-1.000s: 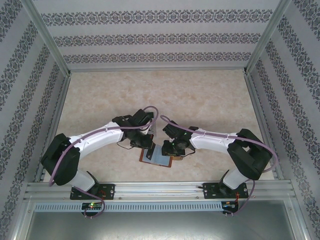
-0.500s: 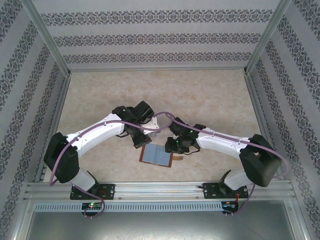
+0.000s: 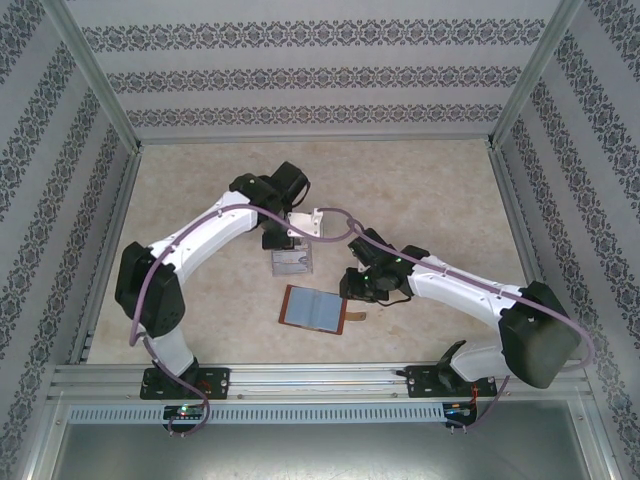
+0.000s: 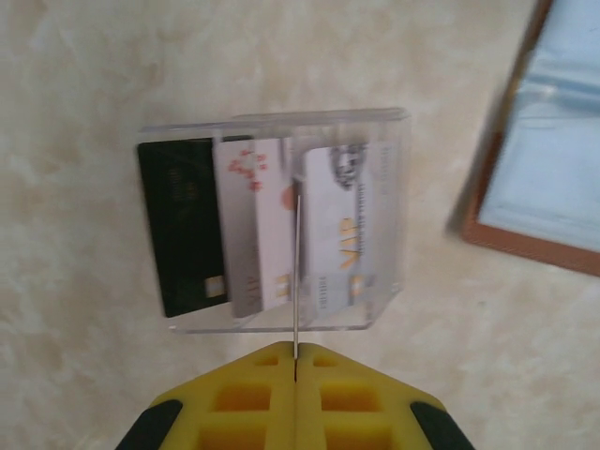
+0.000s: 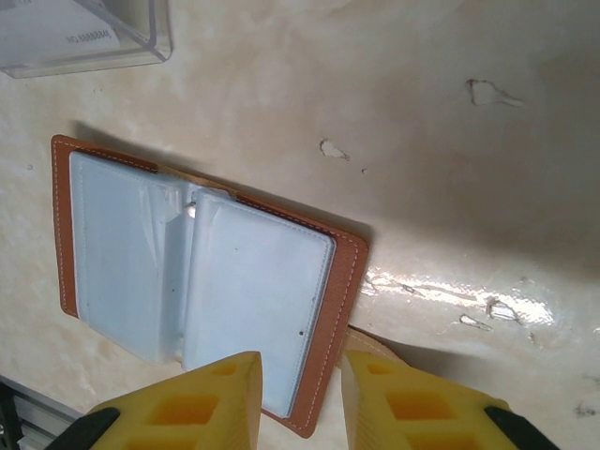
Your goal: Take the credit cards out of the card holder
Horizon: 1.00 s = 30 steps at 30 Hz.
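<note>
The left gripper moves outward and down over the dark card [image 4: 184, 227] next and releases the thin credit card [image 4: 296, 272], since pale cards already fill the tray's nearer slots.
The card holder [image 3: 312, 310] lies open on the table, reddish-brown with grey-blue pockets [image 5: 234, 272] facing up. My right gripper [image 5: 300, 362] hovers open over its right edge, and in the top view the right gripper [image 3: 352, 291] is just right of the holder. My left gripper [image 4: 296, 352] is shut on a thin credit card [image 4: 296, 272], seen edge-on. It hangs above a clear tray [image 4: 272, 117] holding a dark card [image 4: 183, 225] and pale cards [image 4: 337, 225]. From above, the left gripper [image 3: 284, 242] is at the tray's far side.
The clear tray [image 3: 291, 262] sits just beyond the card holder, with its corner [image 5: 84, 37] at the upper left of the right wrist view. The holder's strap tab [image 3: 357, 318] sticks out to the right. Patterned walls and metal rails surround the beige table [image 3: 420, 190].
My left arm has lifted off the card holder and swung away to the tray, carrying the card. My right gripper has drawn back a little to the right of the holder.
</note>
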Each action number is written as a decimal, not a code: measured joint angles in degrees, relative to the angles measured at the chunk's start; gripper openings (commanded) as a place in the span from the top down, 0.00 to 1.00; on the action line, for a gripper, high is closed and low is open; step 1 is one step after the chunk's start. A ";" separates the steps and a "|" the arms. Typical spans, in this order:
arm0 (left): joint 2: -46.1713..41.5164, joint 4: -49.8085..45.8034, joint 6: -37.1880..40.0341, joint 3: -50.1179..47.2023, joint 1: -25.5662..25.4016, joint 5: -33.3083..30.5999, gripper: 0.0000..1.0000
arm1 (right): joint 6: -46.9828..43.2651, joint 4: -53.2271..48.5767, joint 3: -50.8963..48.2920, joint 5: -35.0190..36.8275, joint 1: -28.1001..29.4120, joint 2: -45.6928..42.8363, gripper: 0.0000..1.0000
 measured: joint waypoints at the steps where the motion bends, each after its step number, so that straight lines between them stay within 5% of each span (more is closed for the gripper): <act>1: 1.20 -0.17 0.83 1.49 0.44 -0.07 1.00 | -0.02 -0.09 0.00 0.00 -0.35 -0.28 0.69; 26: 22.03 -10.88 3.45 24.26 2.54 0.96 1.00 | -0.83 -0.83 -1.62 0.00 -3.37 -2.10 0.69; 30: 23.23 -12.59 2.23 27.17 2.75 0.92 0.83 | -0.83 -0.85 -1.86 0.00 -3.37 -2.60 0.69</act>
